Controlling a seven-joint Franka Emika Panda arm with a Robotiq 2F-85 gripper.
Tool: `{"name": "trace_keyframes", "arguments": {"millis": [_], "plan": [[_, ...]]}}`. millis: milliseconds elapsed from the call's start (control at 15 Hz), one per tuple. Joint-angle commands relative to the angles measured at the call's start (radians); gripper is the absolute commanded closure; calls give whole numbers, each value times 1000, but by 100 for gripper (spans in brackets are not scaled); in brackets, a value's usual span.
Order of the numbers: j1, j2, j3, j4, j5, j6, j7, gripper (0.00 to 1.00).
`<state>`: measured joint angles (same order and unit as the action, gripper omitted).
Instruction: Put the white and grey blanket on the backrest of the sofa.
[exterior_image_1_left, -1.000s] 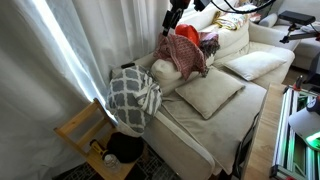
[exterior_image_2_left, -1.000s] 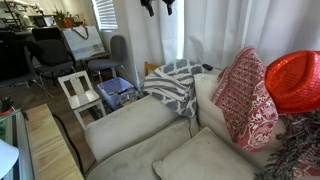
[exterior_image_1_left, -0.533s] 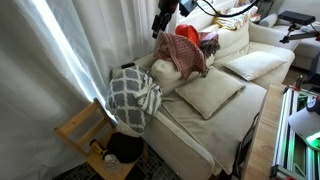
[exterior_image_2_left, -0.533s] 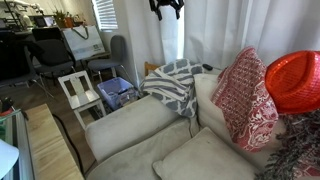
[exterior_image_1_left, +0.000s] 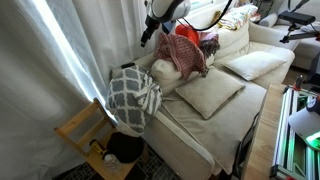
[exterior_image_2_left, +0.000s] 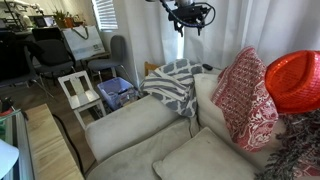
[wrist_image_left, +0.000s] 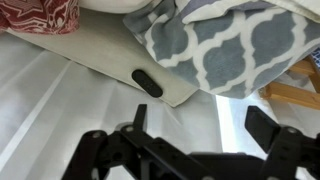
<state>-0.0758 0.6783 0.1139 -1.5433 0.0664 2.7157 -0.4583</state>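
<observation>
Next, my open gripper moves down toward the armrest and onto the blanket's upper fold (exterior_image_2_left: 183, 72) (wrist_image_left: 218, 20), since that fold lies well below it, near the wrist view's top.
The white and grey patterned blanket (exterior_image_1_left: 133, 96) lies bunched over the sofa's armrest; it also shows in an exterior view (exterior_image_2_left: 172, 84) and at the top of the wrist view (wrist_image_left: 225, 45). My gripper (exterior_image_1_left: 148, 34) hangs open and empty in the air above the sofa's armrest end, well above the blanket, in front of the white curtain. It shows near the top in an exterior view (exterior_image_2_left: 186, 28). In the wrist view its two fingers (wrist_image_left: 200, 125) are spread apart with nothing between them. The sofa backrest (exterior_image_1_left: 236, 38) is cream.
A red patterned cloth (exterior_image_1_left: 183, 52) and an orange-red object (exterior_image_2_left: 293, 82) sit on the sofa, with cream pillows (exterior_image_1_left: 210, 93) on the seat. A wooden stool (exterior_image_1_left: 88, 128) stands by the armrest. A white chair (exterior_image_2_left: 79, 93) and a blue bin (exterior_image_2_left: 118, 93) stand beyond the armrest.
My gripper has come down and moved along the curtain toward the armrest end of the sofa. The blanket has not moved.
</observation>
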Motion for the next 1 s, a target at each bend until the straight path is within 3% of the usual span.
{"name": "trace_keyframes", "arguments": {"millis": [0,333,400,800,933], "plan": [[-84,229,77,251,-19,-4,-121,0],[-115,470,140,503,-6,-10,-185,0],[-104,352,104,354,-20,1,-139,0],[-95,463,130,481,-14,-30,-146,0],[-53,492,93,503,-20,-59,-82,0]]}}
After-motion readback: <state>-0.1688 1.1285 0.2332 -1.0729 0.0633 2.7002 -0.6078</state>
